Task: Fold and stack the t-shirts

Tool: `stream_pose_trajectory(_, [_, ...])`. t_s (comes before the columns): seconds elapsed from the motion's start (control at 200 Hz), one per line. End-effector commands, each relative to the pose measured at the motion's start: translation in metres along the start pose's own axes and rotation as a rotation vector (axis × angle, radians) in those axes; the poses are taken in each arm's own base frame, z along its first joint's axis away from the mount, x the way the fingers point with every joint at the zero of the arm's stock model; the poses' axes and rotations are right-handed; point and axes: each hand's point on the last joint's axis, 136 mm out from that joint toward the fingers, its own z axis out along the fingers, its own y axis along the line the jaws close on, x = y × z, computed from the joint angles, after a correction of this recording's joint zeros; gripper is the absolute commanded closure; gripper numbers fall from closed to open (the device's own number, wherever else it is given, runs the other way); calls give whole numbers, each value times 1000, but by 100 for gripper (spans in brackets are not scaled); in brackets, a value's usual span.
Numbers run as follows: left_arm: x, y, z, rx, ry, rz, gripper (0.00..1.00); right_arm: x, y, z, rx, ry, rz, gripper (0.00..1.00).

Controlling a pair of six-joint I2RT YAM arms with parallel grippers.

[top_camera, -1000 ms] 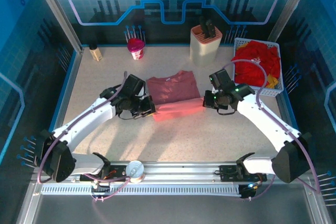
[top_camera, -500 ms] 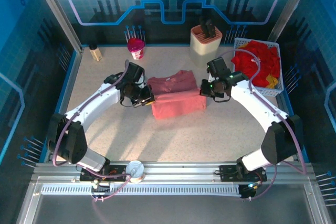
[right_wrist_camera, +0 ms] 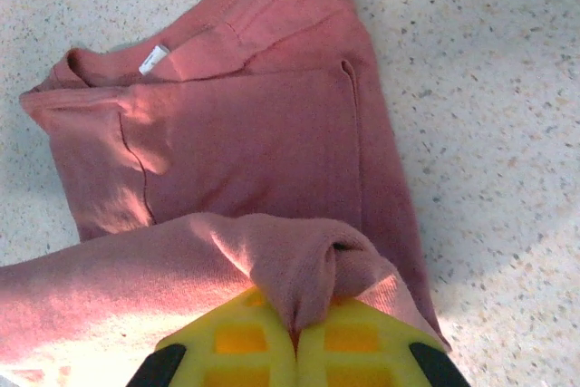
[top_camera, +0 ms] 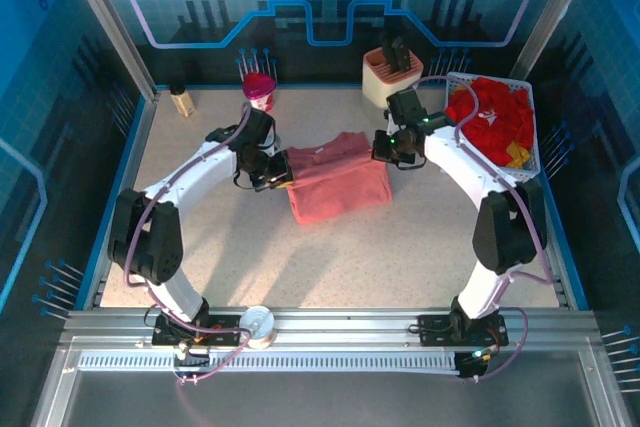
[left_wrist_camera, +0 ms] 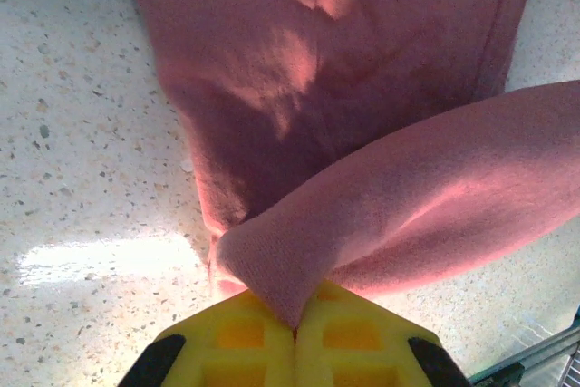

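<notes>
The neckline end lies outward of my right gripper and below it. My gripper should next move outward and down to release the lifted corner over the lower layer (right_wrist_camera: 245, 147).
A salmon-pink t-shirt (top_camera: 338, 185) lies partly folded in the middle of the table. My left gripper (top_camera: 282, 178) is shut on its lifted left corner (left_wrist_camera: 272, 269), and my right gripper (top_camera: 381, 154) is shut on the lifted right corner (right_wrist_camera: 304, 278). The raised edge of cloth spans between the two grippers, above the lower layer (right_wrist_camera: 245, 147) with its neckline and white tag (right_wrist_camera: 154, 58). More t-shirts, bright red (top_camera: 490, 117) with a bit of yellow (top_camera: 517, 155), are heaped in the white mesh basket (top_camera: 533, 169) at the back right.
A cream knife block (top_camera: 389, 80) stands just behind my right gripper. A pink cup (top_camera: 259, 90) and a small bottle (top_camera: 181, 100) sit along the back edge. A roll of tape (top_camera: 256, 324) rests on the front rail. Speckled tabletop (top_camera: 340, 267) lies in front of the shirt.
Both grippers have carried the shirt's near edge away from me toward the collar, folding the lower half over the upper. Both arms are stretched further back.
</notes>
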Motion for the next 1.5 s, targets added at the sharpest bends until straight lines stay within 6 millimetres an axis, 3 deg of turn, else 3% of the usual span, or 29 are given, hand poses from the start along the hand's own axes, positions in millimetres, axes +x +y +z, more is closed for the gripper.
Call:
stream_pose_trajectory(0.0, [-21, -6, -3, 19, -41, 42, 100, -20, 6, 4, -28, -25, -16, 100])
stream_pose_trajectory(0.315, [-52, -7, 9, 27, -57, 57, 100, -40, 4, 26, -22, -18, -9, 100])
stream_pose_trajectory(0.48, [-58, -5, 19, 39, -38, 29, 100, -42, 3, 38, -21, 1, -12, 100])
stream_pose_trajectory(0.74, [-69, 11, 30, 33, -45, -16, 100, -49, 3, 54, -27, 0, -6, 100])
stream_pose_trajectory(0.78, [-74, 14, 31, 33, -59, -24, 95, -52, 4, 57, -28, -6, -6, 100])
stream_pose_trajectory(0.876, [-90, 27, 32, 23, -94, -55, 71, -63, 7, 65, -44, -22, -5, 85])
stream_pose_trajectory(0.936, [-104, 33, 30, 40, -121, -83, 58, -69, 10, 70, -52, -22, -14, 56])
stream_pose_trajectory(1.011, [-117, 36, 18, 54, -144, -105, 55, -78, 14, 69, -54, -29, -33, 26])
stream_pose_trajectory(1.146, [-121, 21, -16, 72, -203, -71, 54, -79, 16, 56, -56, -48, -68, 2])
stream_pose_trajectory(1.276, [-104, 8, -28, 117, -214, -74, 54, -64, 15, 46, -88, -44, -58, 0])
stream_pose_trajectory(1.496, [-48, -33, 2, 211, -125, -69, 55, -18, 32, 26, -259, 33, 0, 0])
